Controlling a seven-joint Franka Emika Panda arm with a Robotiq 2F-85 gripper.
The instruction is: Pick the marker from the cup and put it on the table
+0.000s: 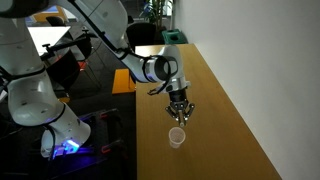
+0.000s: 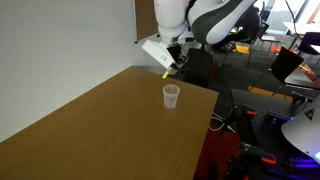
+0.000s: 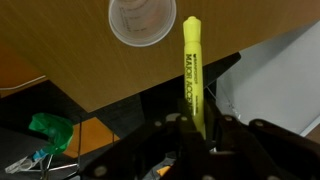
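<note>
I will next move my gripper outward and down to the bare table beside the cup, as that open part has room to release the yellow marker (image 2: 166, 72).
My gripper (image 3: 197, 128) is shut on the yellow marker (image 3: 193, 70), which sticks straight out from between the fingers in the wrist view. The whitish cup (image 3: 143, 20) stands empty on the tan wooden table (image 3: 60, 50), just beyond the marker's tip. In both exterior views the gripper (image 1: 179, 108) hangs above and a little behind the cup (image 1: 177, 136), clear of it. A bit of yellow marker (image 2: 166, 72) shows under the gripper (image 2: 170, 66), above the cup (image 2: 171, 96). The cup stands near the table's edge (image 2: 205, 120).
Beyond the table edge the floor holds a green object (image 3: 50, 130) and cables. The robot's white base (image 1: 70, 141) and chairs (image 2: 285, 65) stand beside the table. The tabletop (image 1: 225, 110) stretches long to the left of the cup in exterior view 2.
</note>
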